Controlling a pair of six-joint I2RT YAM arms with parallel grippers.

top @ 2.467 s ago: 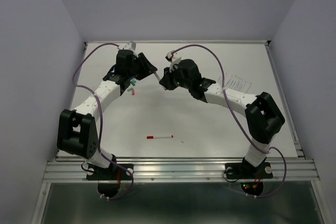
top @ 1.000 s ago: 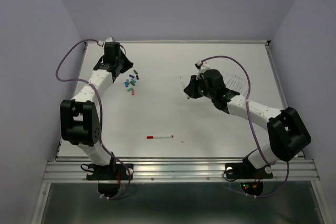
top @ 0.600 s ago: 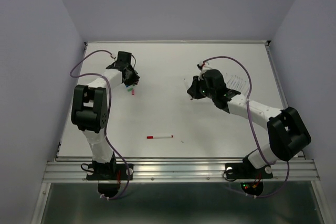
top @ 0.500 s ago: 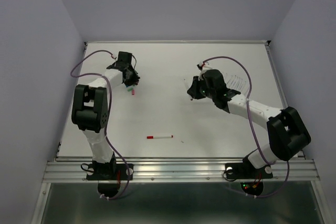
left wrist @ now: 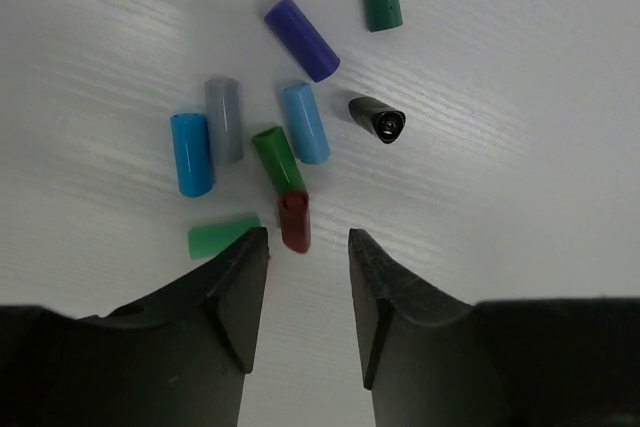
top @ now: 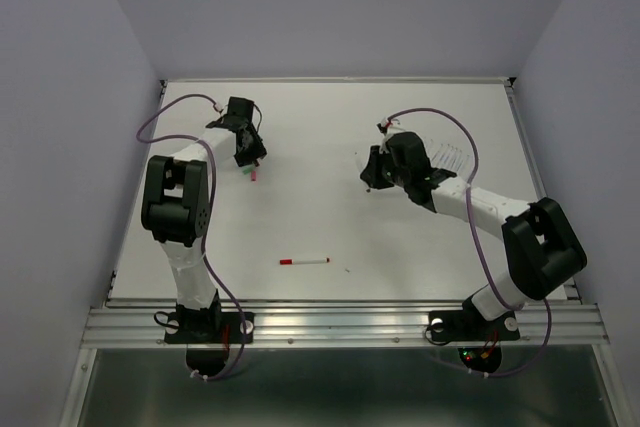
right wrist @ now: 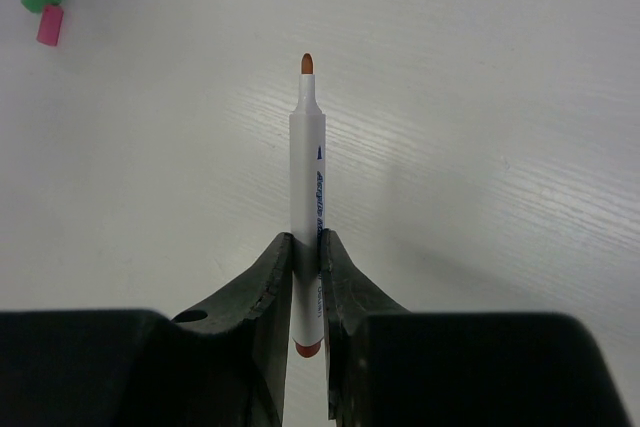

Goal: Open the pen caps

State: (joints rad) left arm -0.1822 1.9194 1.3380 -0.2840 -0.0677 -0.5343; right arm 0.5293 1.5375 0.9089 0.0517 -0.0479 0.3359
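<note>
My right gripper's pen already has a bare tip, so I will swing that gripper toward the row of white pens next, lower it alongside and release the pen.
Several loose pen caps lie in a cluster in the left wrist view: a dark red cap (left wrist: 294, 221), green cap (left wrist: 276, 159), blue cap (left wrist: 192, 154), purple cap (left wrist: 302, 38) and black cap (left wrist: 378, 119) among them. My left gripper (left wrist: 307, 252) hovers just short of the dark red cap, open, with nothing between its fingers. My right gripper (right wrist: 307, 247) is shut on an uncapped white pen (right wrist: 308, 182), its reddish-brown tip pointing away. In the top view, the left gripper (top: 250, 154) is at the back left and the right gripper (top: 371, 173) right of centre.
One capped pen with red ends (top: 304, 261) lies alone toward the front middle of the white table (top: 330, 227). A row of white pens (top: 452, 158) lies behind the right arm. A pink cap (right wrist: 49, 24) sits at the near edge of the cap cluster.
My left arm came down over the cap cluster and its jaws are open; a dark red cap now lies in front of them. The right gripper moved right and down.
</note>
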